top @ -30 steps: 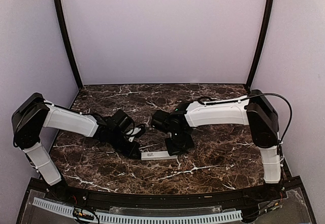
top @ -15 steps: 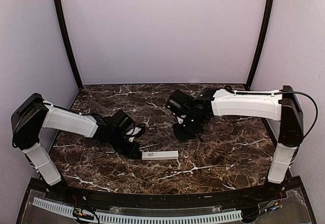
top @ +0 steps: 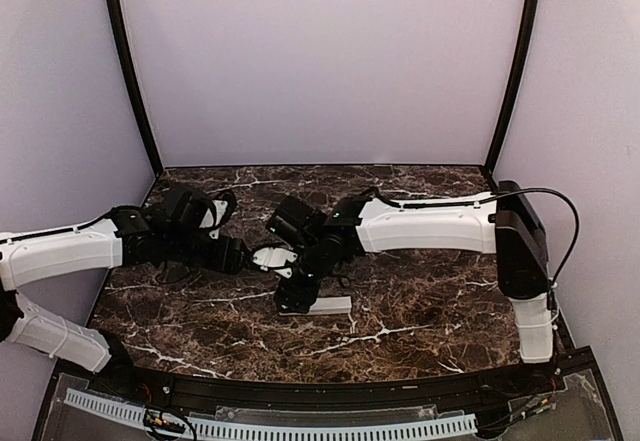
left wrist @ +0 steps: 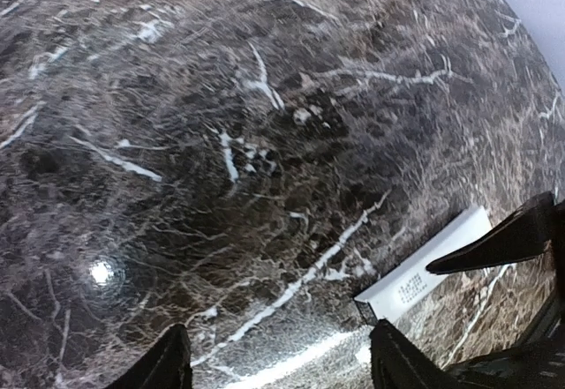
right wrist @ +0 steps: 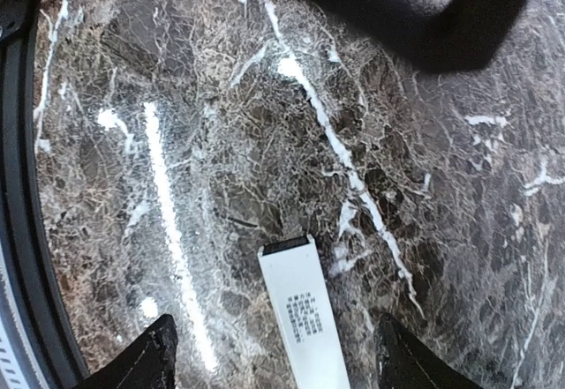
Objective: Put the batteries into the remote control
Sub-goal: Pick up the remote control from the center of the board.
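Observation:
My right gripper lowers next until its open fingers are on either side of the remote control's long sides. It then closes, since the remote control's dark-tipped end (right wrist: 296, 274) lies below it, between them.
The remote control (top: 328, 305) lies flat on the dark marble table near the front, a slim white bar with small printed text on its upper face. Its dark end (right wrist: 287, 246) shows in the right wrist view. My right gripper (top: 296, 289) hovers open over the remote's left end, and the remote control (right wrist: 307, 323) lies between its spread fingers (right wrist: 146, 358). My left gripper (top: 238, 256) is open further left and back, with bare marble between its fingers (left wrist: 169, 364); the remote control (left wrist: 422, 270) is off to its right. No batteries are in view.
A black rail (top: 320, 391) runs along the table's front edge and shows as a dark edge (right wrist: 16, 230) in the right wrist view. Lilac walls and two black poles (top: 128, 71) close in the back and sides. The other arm's dark body (right wrist: 424, 10) is close ahead of the right gripper.
Both grippers opened, and the remote stayed put. The left arm drew back to the left. The right arm swung away to the back, then came over the remote's left end.

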{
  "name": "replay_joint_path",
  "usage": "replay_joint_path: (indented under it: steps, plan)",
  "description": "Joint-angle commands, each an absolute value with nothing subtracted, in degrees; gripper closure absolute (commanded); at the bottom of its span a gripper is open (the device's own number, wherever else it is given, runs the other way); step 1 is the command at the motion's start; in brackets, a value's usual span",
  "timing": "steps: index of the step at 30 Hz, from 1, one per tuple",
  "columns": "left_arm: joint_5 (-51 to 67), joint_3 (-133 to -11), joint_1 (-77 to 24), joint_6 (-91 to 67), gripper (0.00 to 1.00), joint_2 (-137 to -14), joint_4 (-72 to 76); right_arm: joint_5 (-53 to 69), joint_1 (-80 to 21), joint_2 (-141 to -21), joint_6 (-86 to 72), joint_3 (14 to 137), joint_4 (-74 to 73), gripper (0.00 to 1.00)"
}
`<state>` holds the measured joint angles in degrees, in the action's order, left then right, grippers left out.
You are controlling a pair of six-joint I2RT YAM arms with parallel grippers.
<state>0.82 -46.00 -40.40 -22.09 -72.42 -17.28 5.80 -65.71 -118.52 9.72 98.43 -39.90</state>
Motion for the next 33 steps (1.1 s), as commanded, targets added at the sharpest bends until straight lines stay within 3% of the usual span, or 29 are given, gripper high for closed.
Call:
replay_joint_path:
  steps: [1,8,19,22,26,33]
  plan:
    - [-4.7,-44.6,-38.8,-21.9,0.29,-66.8,-19.8,6.7,-65.7,-123.8,16.7,102.9,-42.7,0.27]
    - [-5.0,-44.2,-38.4,-19.7,0.26,-64.8,-18.9,4.9,-65.9,-128.1,16.8,103.8,-43.6,0.29]
    - [-3.0,-43.5,-38.4,-19.0,0.26,-64.8,-17.5,2.8,-66.3,-131.3,16.7,103.7,-42.8,0.47]
    - [-2.9,-43.2,-38.4,-18.8,0.26,-64.1,-17.1,2.6,-66.2,-131.8,16.5,104.2,-42.6,0.55]
    - [-2.9,-43.0,-38.4,-18.5,0.26,-63.8,-17.0,2.8,-66.3,-132.4,16.1,105.2,-43.6,0.75]
    - [-2.0,-42.5,-38.4,-18.2,0.26,-63.2,-15.9,2.9,-66.2,-130.6,15.0,104.1,-42.7,0.89]
